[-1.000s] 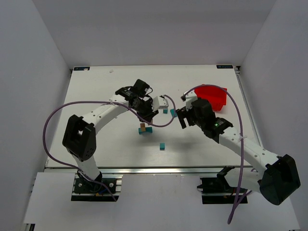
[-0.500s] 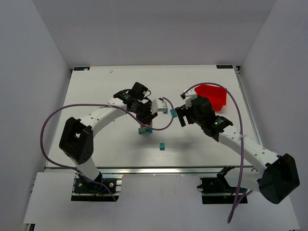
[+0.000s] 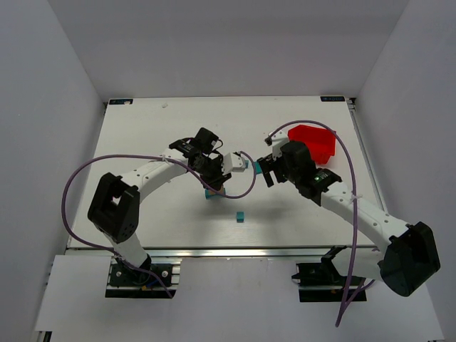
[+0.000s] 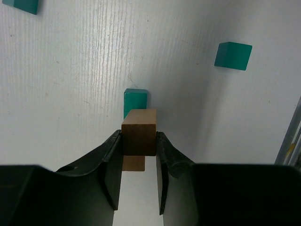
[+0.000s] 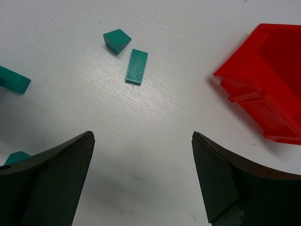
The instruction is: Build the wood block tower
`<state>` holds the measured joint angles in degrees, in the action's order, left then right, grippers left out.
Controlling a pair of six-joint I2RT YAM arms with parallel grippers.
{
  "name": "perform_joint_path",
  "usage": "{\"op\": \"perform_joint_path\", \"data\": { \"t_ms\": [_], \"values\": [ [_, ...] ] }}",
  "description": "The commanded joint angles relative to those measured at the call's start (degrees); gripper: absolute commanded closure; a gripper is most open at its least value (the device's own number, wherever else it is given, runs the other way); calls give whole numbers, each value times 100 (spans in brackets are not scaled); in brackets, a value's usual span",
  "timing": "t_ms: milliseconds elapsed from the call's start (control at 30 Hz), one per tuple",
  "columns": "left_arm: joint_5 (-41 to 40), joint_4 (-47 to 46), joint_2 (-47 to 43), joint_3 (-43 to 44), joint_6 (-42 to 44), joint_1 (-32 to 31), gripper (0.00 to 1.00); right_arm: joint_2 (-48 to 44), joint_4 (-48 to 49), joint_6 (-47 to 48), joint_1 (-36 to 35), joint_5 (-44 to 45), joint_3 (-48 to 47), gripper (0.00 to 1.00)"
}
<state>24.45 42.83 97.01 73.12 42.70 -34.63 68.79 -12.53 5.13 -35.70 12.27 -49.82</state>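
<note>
I will move my left gripper down toward the teal block below next and open it to release the tan block (image 4: 139, 138) on the teal block's top, since the held block still hangs higher.
The tower (image 3: 211, 193) is a tan block on a teal block at mid table. In the left wrist view a second tan block (image 4: 139, 138) sits between my fingers, touching both, with the teal block (image 4: 135, 100) under it. My left gripper (image 3: 214, 182) is shut on the second tan block. My right gripper (image 3: 265, 172) is open and empty above bare table, right of the tower. The right wrist view shows a teal cube (image 5: 117, 41) and a flat teal block (image 5: 137, 66) ahead of it.
A red bin (image 3: 315, 142) stands at the back right, also in the right wrist view (image 5: 268, 80). A loose teal cube (image 3: 241, 216) lies near the front, seen in the left wrist view (image 4: 233, 55). More teal blocks (image 3: 255, 167) lie between the grippers.
My left gripper has moved toward the near side, down toward the tower, and still has the second tan block between its fingers. My right gripper has shifted slightly left.
</note>
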Motion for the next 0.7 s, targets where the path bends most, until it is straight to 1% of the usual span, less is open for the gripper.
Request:
{"op": "perform_joint_path", "data": {
  "t_ms": [0,433,667],
  "values": [
    [95,-161,-192,-52,90,9,100,64,23,41,-16,-32,-300,11],
    [60,-266,-77,-88,151,18,100,187,-12,59,-24,-120,-379,11],
    [-98,-380,-16,-167,151,9,100,196,-56,68,-24,-137,-388,11]
  ]
}}
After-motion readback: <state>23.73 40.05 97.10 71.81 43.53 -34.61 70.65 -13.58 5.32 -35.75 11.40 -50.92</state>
